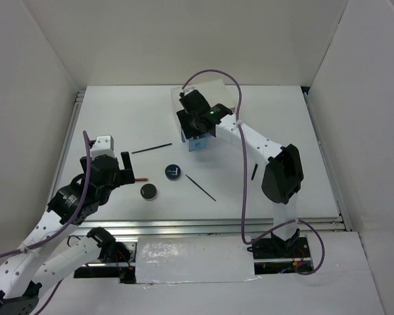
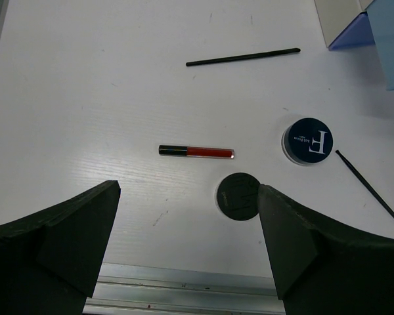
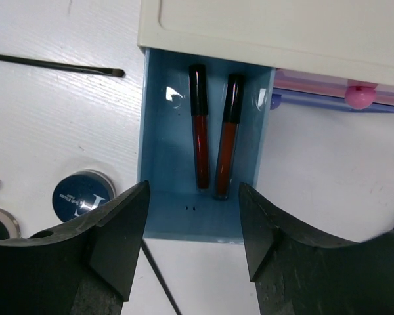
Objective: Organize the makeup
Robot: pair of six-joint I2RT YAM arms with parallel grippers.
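The red lip-gloss tube lies crosswise to my left gripper's fingers, so they will lower, turn and straddle its black cap.
My left gripper (image 1: 127,168) (image 2: 189,197) is open and empty, above the table near its front edge. Ahead of it lie a red-brown lip gloss tube (image 2: 197,151) (image 1: 140,178), a plain black compact (image 2: 238,196) (image 1: 148,191) and a compact with a white mark (image 2: 306,140) (image 1: 173,172). One thin black stick (image 2: 243,57) (image 1: 152,148) lies farther back, another (image 2: 371,190) (image 1: 200,187) to the right. My right gripper (image 1: 197,123) (image 3: 194,190) is open and empty over the pulled-out blue drawer (image 3: 164,164), which holds two red-brown lip gloss tubes (image 3: 199,134) (image 3: 226,134) side by side.
The white box (image 1: 207,92) (image 3: 276,26) stands at the back middle, with a pink drawer (image 3: 335,98) shut beside the blue one. A short black item (image 1: 253,172) lies by the right arm. A metal rail (image 2: 177,282) edges the table front.
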